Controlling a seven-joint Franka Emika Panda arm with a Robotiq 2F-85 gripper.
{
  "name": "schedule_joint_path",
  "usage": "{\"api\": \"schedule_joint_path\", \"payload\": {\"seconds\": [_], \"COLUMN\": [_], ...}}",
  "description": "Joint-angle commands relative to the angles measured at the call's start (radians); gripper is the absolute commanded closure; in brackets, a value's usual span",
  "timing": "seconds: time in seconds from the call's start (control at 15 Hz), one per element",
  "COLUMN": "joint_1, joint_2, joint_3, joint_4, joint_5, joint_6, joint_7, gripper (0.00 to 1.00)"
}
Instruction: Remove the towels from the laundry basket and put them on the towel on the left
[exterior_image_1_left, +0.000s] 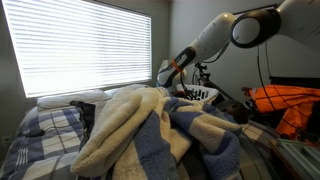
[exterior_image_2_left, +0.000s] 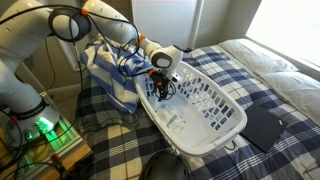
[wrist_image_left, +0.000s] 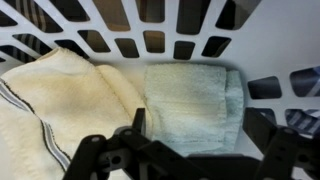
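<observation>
The gripper moves down to the folded pale green towel (wrist_image_left: 190, 95) on the bottom of the basket (exterior_image_2_left: 215, 125) next, since its open fingers are just above the towel.
In the wrist view a folded pale green towel (wrist_image_left: 190, 95) lies on the floor of the white laundry basket (wrist_image_left: 270, 45). A cream towel with dark stripes (wrist_image_left: 60, 90) lies beside it on the left, touching it. My gripper (wrist_image_left: 200, 116) is open, with one finger on each side of the green towel, just above it. In both exterior views the gripper (exterior_image_2_left: 160, 86) (exterior_image_1_left: 184, 88) reaches down into the end of the basket (exterior_image_2_left: 215, 125) (exterior_image_1_left: 207, 96) nearest the heap of cream and blue towels (exterior_image_2_left: 108, 72) (exterior_image_1_left: 150, 135) on the bed.
The basket stands on a blue plaid bedspread (exterior_image_2_left: 270, 75). A dark flat object (exterior_image_2_left: 265, 127) lies beside the basket. A pillow (exterior_image_1_left: 70, 99) lies under the window blinds. Orange fabric (exterior_image_1_left: 290, 100) is at the side. Equipment with a green light (exterior_image_2_left: 40, 128) sits by the bed.
</observation>
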Motion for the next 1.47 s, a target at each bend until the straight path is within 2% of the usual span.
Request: {"api": "schedule_joint_path", "payload": {"seconds": [0.0,0.47,1.0,1.07,1.13,1.2,1.4], "joint_1": [-0.038,-0.072,-0.076,-0.077,-0.078,-0.078,-0.083], "joint_2": [0.14,0.277,0.387,0.397,0.406,0.413,0.431], "joint_3": [0.023,0.08,0.075,0.075,0.075,0.075,0.075], "joint_4": [0.193,0.385,0.529,0.541,0.552,0.563,0.6], "joint_5": [-0.007,0.04,0.019,0.018,0.017,0.016,0.017], "joint_6": [-0.13,-0.204,-0.221,-0.232,-0.244,-0.253,-0.291], "joint_7": [0.044,0.088,0.147,0.151,0.155,0.159,0.176], "gripper": [0.0,0.0,0.01,0.25,0.25,0.3,0.52]}}
